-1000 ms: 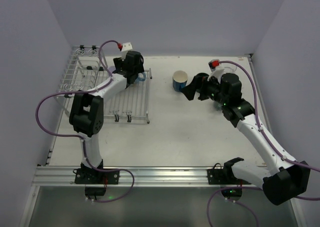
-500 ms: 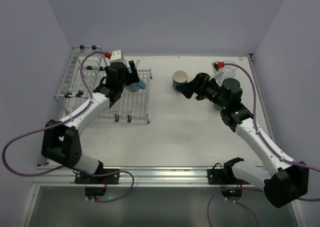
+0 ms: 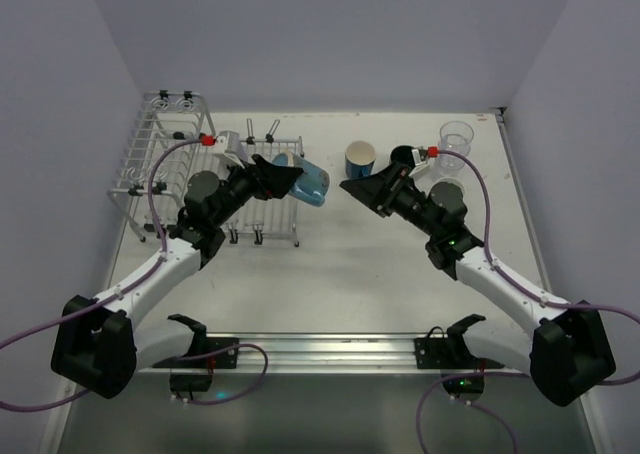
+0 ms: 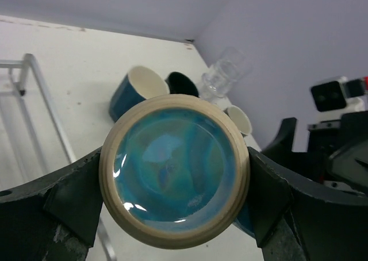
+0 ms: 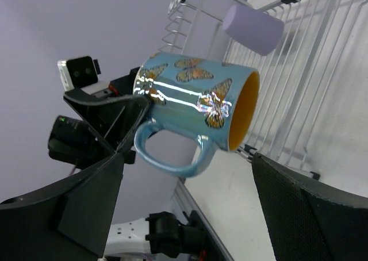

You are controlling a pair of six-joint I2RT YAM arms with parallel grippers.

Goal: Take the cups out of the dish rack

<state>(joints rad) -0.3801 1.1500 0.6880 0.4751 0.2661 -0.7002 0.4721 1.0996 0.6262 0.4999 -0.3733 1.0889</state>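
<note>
The mug's opening [image 3: 324, 184] faces the robot's fingers, so the right gripper should next move toward it, tilting upward, until one finger is inside the mug's rim and one is outside.
My left gripper [image 3: 290, 179] is shut on a light blue butterfly mug [image 3: 312, 184] and holds it in the air just right of the dish rack [image 3: 165, 164]. In the left wrist view the mug's glazed base [image 4: 174, 177] fills the space between the jaws. My right gripper [image 3: 358, 189] is open and empty, facing the mug from the right. In the right wrist view the mug [image 5: 195, 108] lies sideways, handle down, with an orange inside. A lavender cup [image 5: 253, 20] lies on the rack's flat grid [image 5: 299, 77].
On the table at the back stand a blue cup with a cream inside [image 3: 360, 159], a dark cup [image 3: 403, 156] and a clear glass [image 3: 455, 139]. A small cup with a cream inside [image 4: 238, 120] shows by them. The rack fills the back left.
My left arm has drawn back from the rack and swung right with the mug in its jaws. My right arm has swung left toward the mug.
</note>
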